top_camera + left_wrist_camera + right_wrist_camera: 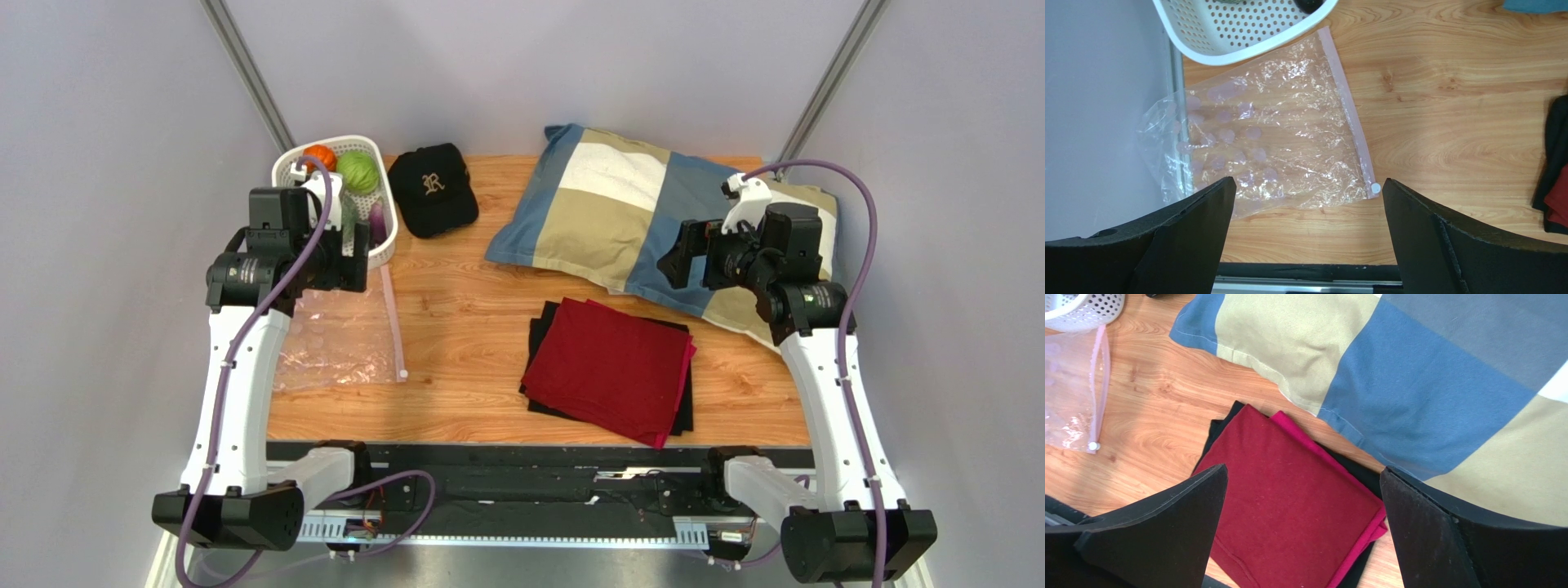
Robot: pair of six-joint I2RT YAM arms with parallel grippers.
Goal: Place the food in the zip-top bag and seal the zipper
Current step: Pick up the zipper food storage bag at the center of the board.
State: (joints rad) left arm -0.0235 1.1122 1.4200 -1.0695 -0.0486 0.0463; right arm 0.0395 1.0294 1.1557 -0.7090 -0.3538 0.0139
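My left gripper moves down and to its right in the top view next and pinches the middle of the zipper, the flat bag's opening.
The white basket (383, 239) at the back left holds food: an orange pumpkin (319, 156), a pale green cabbage (358, 170) and a purple piece (377, 224). The left arm hides the rest. The clear zip-top bag (334, 341) lies flat and empty in front of the basket, its pink-white zipper (395, 321) along its right edge. In the left wrist view the bag (1272, 147), zipper (1350, 116) and basket (1229, 37) show. My left gripper (1308, 202) is open and empty, above the bag's near edge. My right gripper (1303, 490) is open and empty, above the red cloth (1290, 502).
A black cap (432, 186) lies beside the basket. A blue and beige pillow (613, 208) fills the back right. Folded red and black cloths (610, 368) lie at the front middle. The table's left edge runs along the bag, beside the grey wall.
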